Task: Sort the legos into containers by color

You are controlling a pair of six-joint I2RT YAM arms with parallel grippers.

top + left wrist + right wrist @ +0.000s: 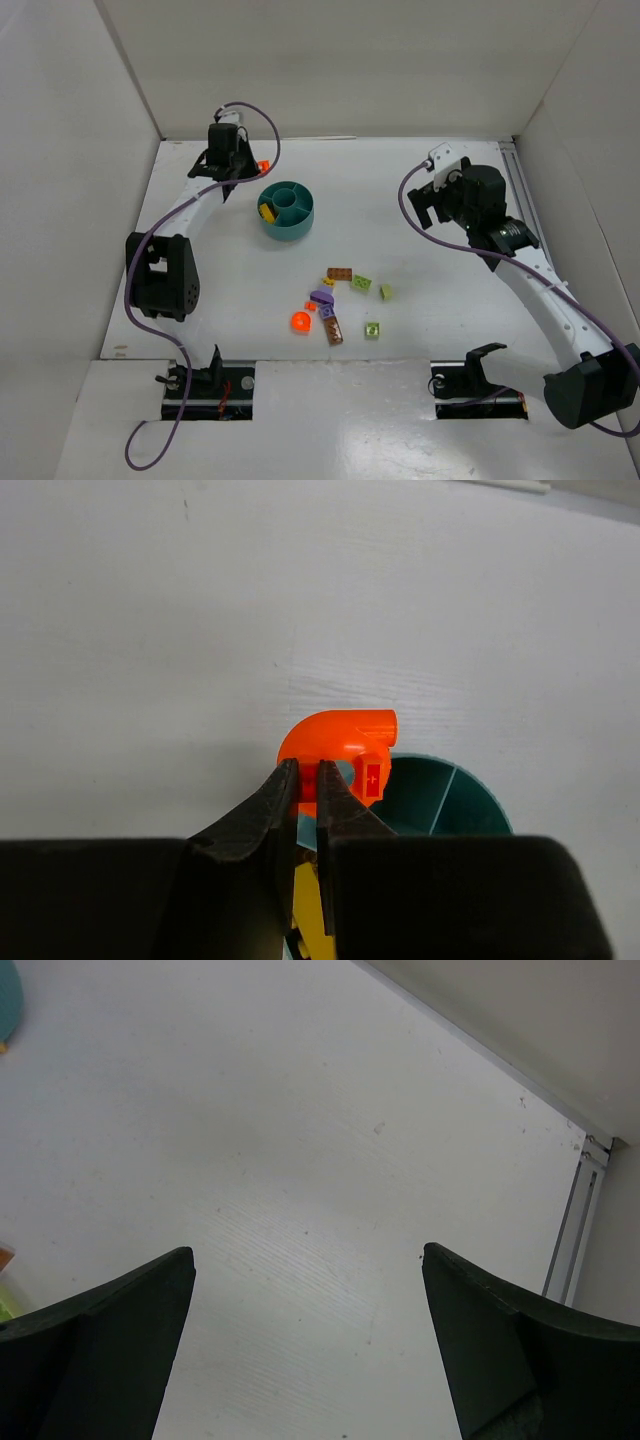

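Observation:
My left gripper shifts to its right in the top view next, lowers and releases, because the dish's far section (281, 187) (405, 788) is empty and lies below that way.
My left gripper (250, 170) is shut on an orange-red lego (340, 745), held above the far-left rim of the teal dish (300, 228). In the left wrist view the dish (445, 800) lies under the fingers, with a yellow lego (308, 920) in one section. That yellow lego (267, 211) shows in the dish from above too. Loose legos lie on the table: brown (338, 273), purple (322, 297), lime green (361, 284), another lime green (373, 329), orange-red (300, 321). My right gripper (308, 1260) is open and empty over bare table at the right.
White walls enclose the table on the left, back and right. A metal rail (575, 1230) runs along the right edge. My right arm (530, 280) stretches along the right side. My left arm's elbow (160, 275) sits at the left.

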